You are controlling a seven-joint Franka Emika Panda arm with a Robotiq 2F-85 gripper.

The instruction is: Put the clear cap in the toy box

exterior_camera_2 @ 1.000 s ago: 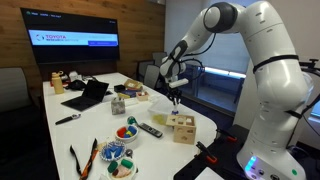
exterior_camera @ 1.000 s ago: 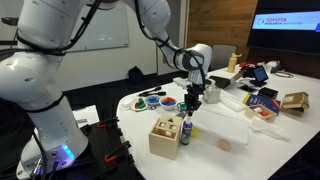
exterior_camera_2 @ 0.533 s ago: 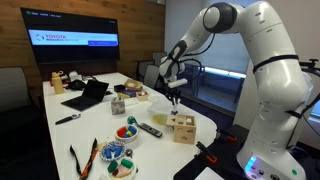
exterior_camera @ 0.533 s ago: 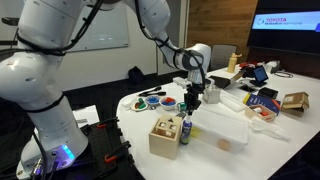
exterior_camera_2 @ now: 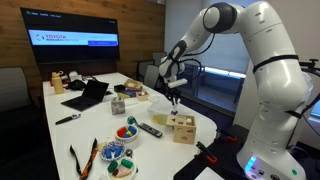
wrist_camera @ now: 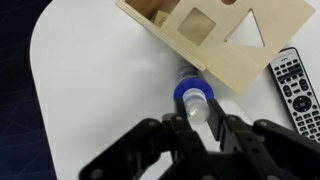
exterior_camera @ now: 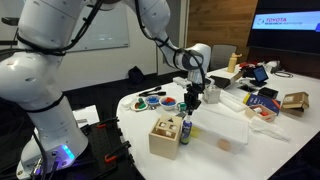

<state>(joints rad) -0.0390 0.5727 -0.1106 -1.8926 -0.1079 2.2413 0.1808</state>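
The gripper will next lower slightly and release the clear cap on top of the bottle's blue collar (exterior_camera: pixel 187 123) (wrist_camera: pixel 193 88) directly below the gripper, because the cap is already lined up there.
The toy box (exterior_camera: pixel 163 136), a pale wooden cube with shape cut-outs, stands near the table's front edge; it also shows in an exterior view (exterior_camera_2: pixel 183 129) and in the wrist view (wrist_camera: pixel 222 34). My gripper (wrist_camera: pixel 197 112) is shut on the clear cap (wrist_camera: pixel 197 104), a small transparent cap pinched between the fingertips. The gripper hovers above the table beside the box in both exterior views (exterior_camera: pixel 189 108) (exterior_camera_2: pixel 174 99). Directly under the cap stands a small bottle with a blue collar (wrist_camera: pixel 188 91), right against the box's side (exterior_camera: pixel 186 130).
A black remote (wrist_camera: pixel 297 86) lies beside the box. A large flat clear plastic container (exterior_camera: pixel 228 126), a small brown cardboard box (exterior_camera: pixel 294 101), bowls of coloured pieces (exterior_camera_2: pixel 126 131), a laptop (exterior_camera_2: pixel 88 96) and tongs (exterior_camera_2: pixel 84 157) share the white table. The table edge is close to the box.
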